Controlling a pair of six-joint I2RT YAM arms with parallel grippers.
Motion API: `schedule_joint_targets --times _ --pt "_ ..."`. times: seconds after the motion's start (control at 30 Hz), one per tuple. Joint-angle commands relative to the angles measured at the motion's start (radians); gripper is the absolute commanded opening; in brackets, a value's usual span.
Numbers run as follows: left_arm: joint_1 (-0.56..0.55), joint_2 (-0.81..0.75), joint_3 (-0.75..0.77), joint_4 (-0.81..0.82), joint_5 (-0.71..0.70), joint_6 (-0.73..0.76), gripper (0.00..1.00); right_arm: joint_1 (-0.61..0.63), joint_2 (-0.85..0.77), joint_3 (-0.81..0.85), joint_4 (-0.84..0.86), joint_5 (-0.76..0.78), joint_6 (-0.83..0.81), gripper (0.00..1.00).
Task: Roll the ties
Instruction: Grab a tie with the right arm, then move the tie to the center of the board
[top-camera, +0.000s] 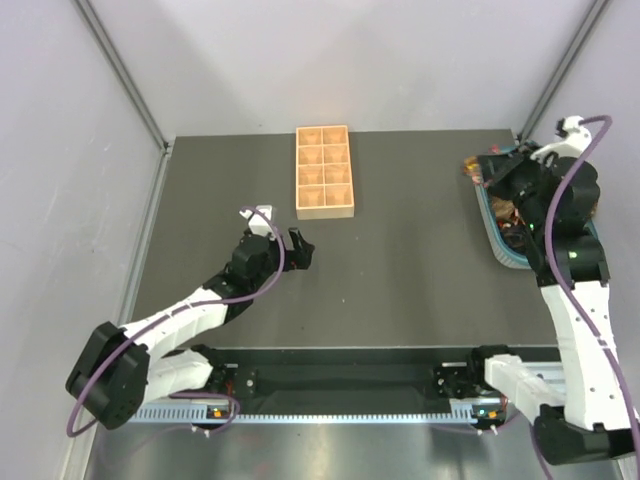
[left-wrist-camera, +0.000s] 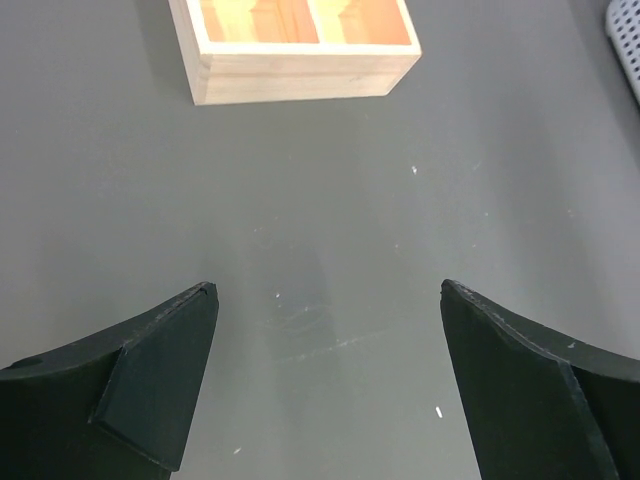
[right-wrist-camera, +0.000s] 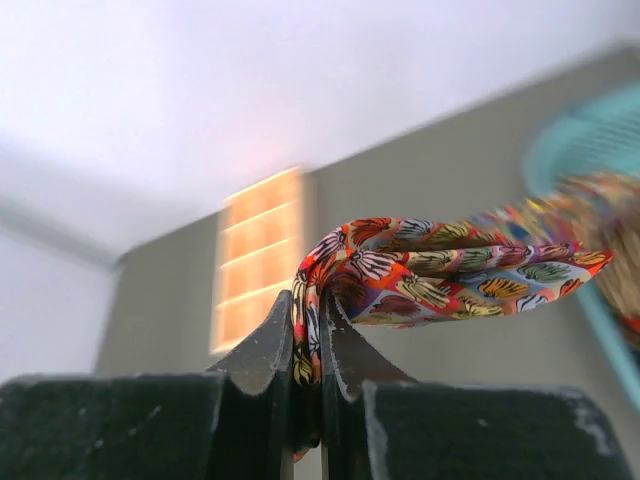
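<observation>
The tie (top-camera: 470, 165) swings with my right gripper to the gripper's left in the top view next, lowers and gets released on the bare table between tray and basket below.
My right gripper (right-wrist-camera: 308, 305) is shut on a fold of a tie (right-wrist-camera: 440, 265) with a busy red, orange and yellow print. The tie trails right toward the teal basket (right-wrist-camera: 590, 135). In the top view the right gripper (top-camera: 484, 168) is at the far right by the basket (top-camera: 497, 238), with a bit of printed tie (top-camera: 470, 165) showing at its tip; other ties (top-camera: 512, 218) lie in the basket, mostly hidden by the arm. My left gripper (top-camera: 286, 243) is open and empty, low over the dark table (left-wrist-camera: 330, 290).
The tan wooden eight-compartment tray (top-camera: 323, 171) stands at the back middle of the table; its near corner shows in the left wrist view (left-wrist-camera: 300, 60), and it shows blurred in the right wrist view (right-wrist-camera: 258, 255). The basket's edge is at that view's top right (left-wrist-camera: 625, 40).
</observation>
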Motion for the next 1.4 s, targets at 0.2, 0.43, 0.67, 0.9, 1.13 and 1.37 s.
schedule_joint_targets --times 0.2,0.43,0.67,0.9,1.13,1.37 --pt "-0.005 -0.075 -0.013 0.047 -0.039 0.013 0.96 0.381 -0.03 0.264 0.086 -0.486 -0.088 0.0" --pt "-0.013 -0.173 -0.068 0.08 -0.076 0.028 0.95 0.521 -0.061 0.361 0.108 -0.443 -0.019 0.0" --pt "-0.014 -0.196 -0.065 0.057 -0.119 0.02 0.95 0.521 -0.091 0.124 0.075 -0.325 0.137 0.0" --pt "-0.014 -0.19 -0.053 0.026 -0.126 0.008 0.96 0.523 -0.176 -0.387 0.243 -0.204 0.295 0.0" --pt "-0.048 -0.121 -0.031 0.053 -0.039 0.034 0.97 0.523 -0.144 -0.431 0.257 -0.048 0.251 0.0" --pt "-0.175 -0.012 0.01 0.113 0.022 0.097 0.98 0.498 -0.027 -0.283 0.191 0.184 0.203 0.0"
